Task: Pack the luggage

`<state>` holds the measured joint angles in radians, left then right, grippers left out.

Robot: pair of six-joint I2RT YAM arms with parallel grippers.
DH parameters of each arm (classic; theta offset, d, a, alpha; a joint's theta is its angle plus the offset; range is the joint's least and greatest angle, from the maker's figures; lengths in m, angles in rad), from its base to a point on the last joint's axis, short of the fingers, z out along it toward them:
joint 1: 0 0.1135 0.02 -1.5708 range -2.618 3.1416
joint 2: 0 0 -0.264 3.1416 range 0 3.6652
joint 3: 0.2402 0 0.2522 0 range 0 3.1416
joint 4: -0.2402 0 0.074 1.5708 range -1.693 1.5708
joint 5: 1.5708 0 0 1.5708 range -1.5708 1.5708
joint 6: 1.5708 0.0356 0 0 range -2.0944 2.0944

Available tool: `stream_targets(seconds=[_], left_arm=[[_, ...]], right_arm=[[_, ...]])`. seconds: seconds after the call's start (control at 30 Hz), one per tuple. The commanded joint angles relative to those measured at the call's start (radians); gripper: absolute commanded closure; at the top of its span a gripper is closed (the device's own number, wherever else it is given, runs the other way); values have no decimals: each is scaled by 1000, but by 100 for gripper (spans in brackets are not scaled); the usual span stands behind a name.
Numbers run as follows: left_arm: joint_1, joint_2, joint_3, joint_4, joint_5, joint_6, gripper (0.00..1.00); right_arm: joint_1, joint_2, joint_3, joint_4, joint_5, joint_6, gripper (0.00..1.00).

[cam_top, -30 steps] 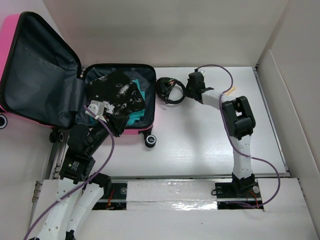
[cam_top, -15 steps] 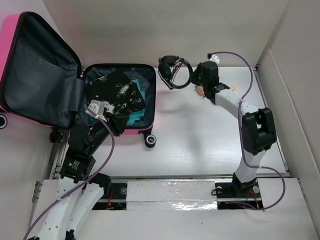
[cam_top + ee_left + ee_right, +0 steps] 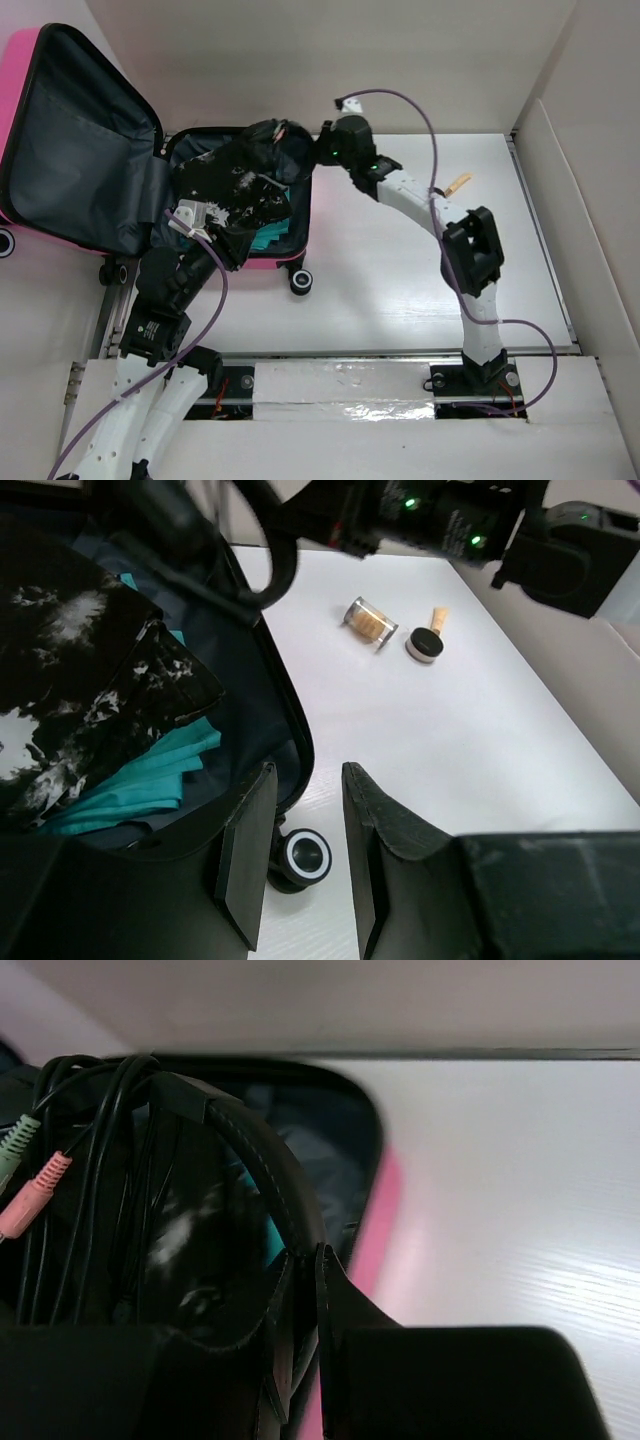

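Note:
My right gripper moves back and down to the base's table-side rim next, beside the teal garment, because empty lining there leaves room for the headphones point(image 3: 262, 140).
The hot-pink luggage point(image 3: 272, 264) lies open at the left, its lid point(image 3: 70, 150) tipped back. A black-and-white garment point(image 3: 225, 180) and a teal one point(image 3: 268, 235) lie in the base. My right gripper point(image 3: 315, 142) is shut on the headband of black headphones point(image 3: 262, 140) and holds them over the base's far right corner. In the right wrist view the fingers point(image 3: 302, 1260) pinch the headband point(image 3: 255, 1165), with cables and pink and green plugs point(image 3: 30, 1200) hanging left. My left gripper point(image 3: 228, 250) is open and empty at the luggage's near edge, above a wheel point(image 3: 305, 855).
A small glass jar point(image 3: 368, 622) and a black round cap point(image 3: 426, 645) with a tan stick lie on the white table right of the luggage. A tan piece point(image 3: 458, 183) shows beside the right arm. White walls stand at the back and right.
My right arm lifted the headphones off the table and swung them left, from beside the luggage to over its open base. The left arm has not moved.

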<state>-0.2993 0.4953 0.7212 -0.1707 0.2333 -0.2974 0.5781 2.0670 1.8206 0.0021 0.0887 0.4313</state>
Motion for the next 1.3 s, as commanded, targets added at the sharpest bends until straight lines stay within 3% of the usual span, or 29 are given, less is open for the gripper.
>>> stream_targets(seconds=[0.0,0.3,0.6,0.67,0.7,0.8,1.0,1.07,1.13,1.2,1.27], left_arm=[[5,-11,29,25,-22,-6,70],[5,-4,32,30,-14,-8,70],[5,6,29,36,-3,-9,70],[5,2,29,36,-3,-11,70],[5,3,29,37,-5,-9,70],[5,8,29,33,-6,-8,70],[5,3,29,31,-12,-8,70],[5,-3,29,30,-12,-8,70],[14,-4,29,30,-14,-6,70],[14,-3,29,30,-12,-6,70],[14,-6,27,31,-9,-6,70]], right_arm=[[83,42,118,1,-46,-35,100],[169,105,80,-71,-37,-86,100],[206,31,-59,-57,71,-89,100],[206,35,-58,-68,69,-91,91],[206,36,-58,-68,62,-95,71],[206,27,-53,-67,31,-124,47],[128,-106,-99,-15,-128,-178,43],[47,-140,-159,57,-194,-186,46],[-21,-168,-191,68,-251,-196,79],[-129,-170,-222,59,-264,-210,100],[-196,-162,-237,29,-222,-230,100]])
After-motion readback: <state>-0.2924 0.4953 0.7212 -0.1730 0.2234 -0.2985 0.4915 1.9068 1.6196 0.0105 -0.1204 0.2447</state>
